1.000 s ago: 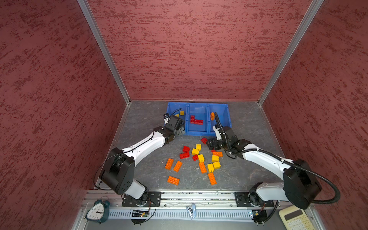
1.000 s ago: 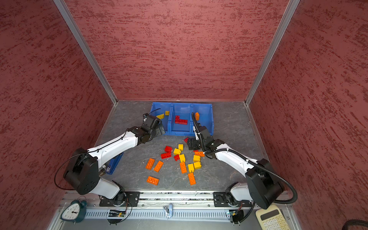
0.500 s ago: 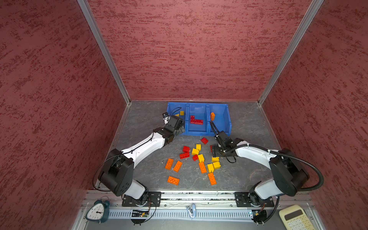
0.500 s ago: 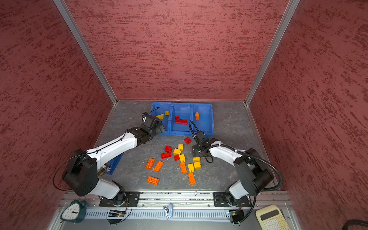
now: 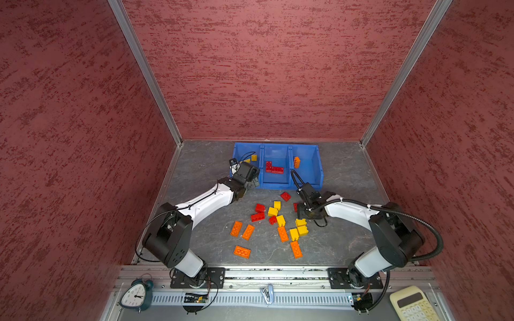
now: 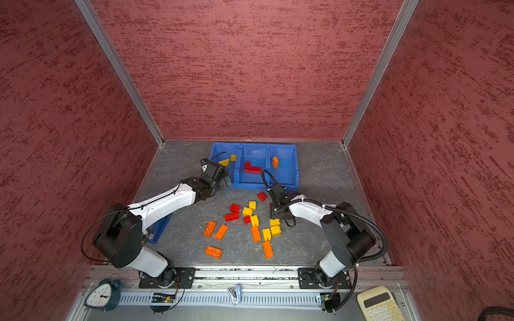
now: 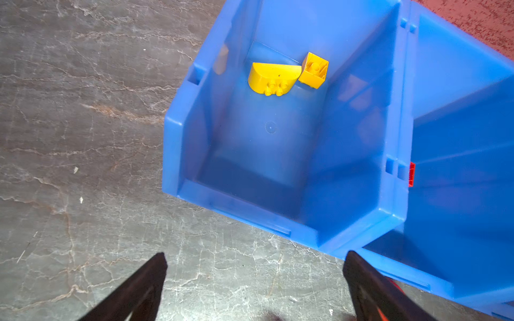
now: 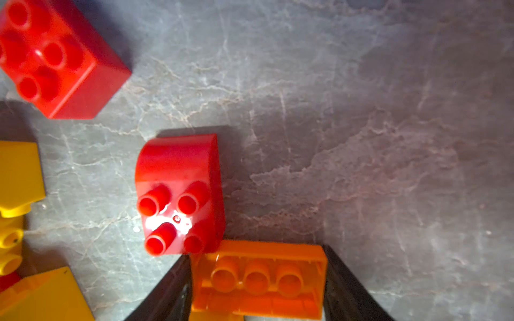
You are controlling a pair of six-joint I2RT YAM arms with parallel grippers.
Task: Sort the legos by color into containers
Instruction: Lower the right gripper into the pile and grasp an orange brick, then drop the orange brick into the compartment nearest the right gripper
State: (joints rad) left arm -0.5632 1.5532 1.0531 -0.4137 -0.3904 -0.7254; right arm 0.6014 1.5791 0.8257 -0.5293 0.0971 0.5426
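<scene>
The orange lego belongs with the other orange one, so my right gripper should next lift, move outward over the end bin's bare bottom and release it there.
The containers are three joined blue bins at the back. The left one holds two yellow legos, the middle one red legos, the right one an orange lego. Loose red, yellow and orange legos lie scattered on the grey floor. My right gripper is low at the pile's right edge, shut on an orange lego lying studs-down, one finger against each end. A rounded red lego touches it. My left gripper hangs open and empty at the left bin's front wall.
A red square lego and yellow legos lie close to the right gripper. Several orange legos lie nearer the front rail. A clock and a calculator sit beyond the rail. Red walls enclose three sides.
My right gripper has come away from the bins down to the pile's right edge, and its jaws have narrowed onto the orange lego. The left arm has barely moved.
</scene>
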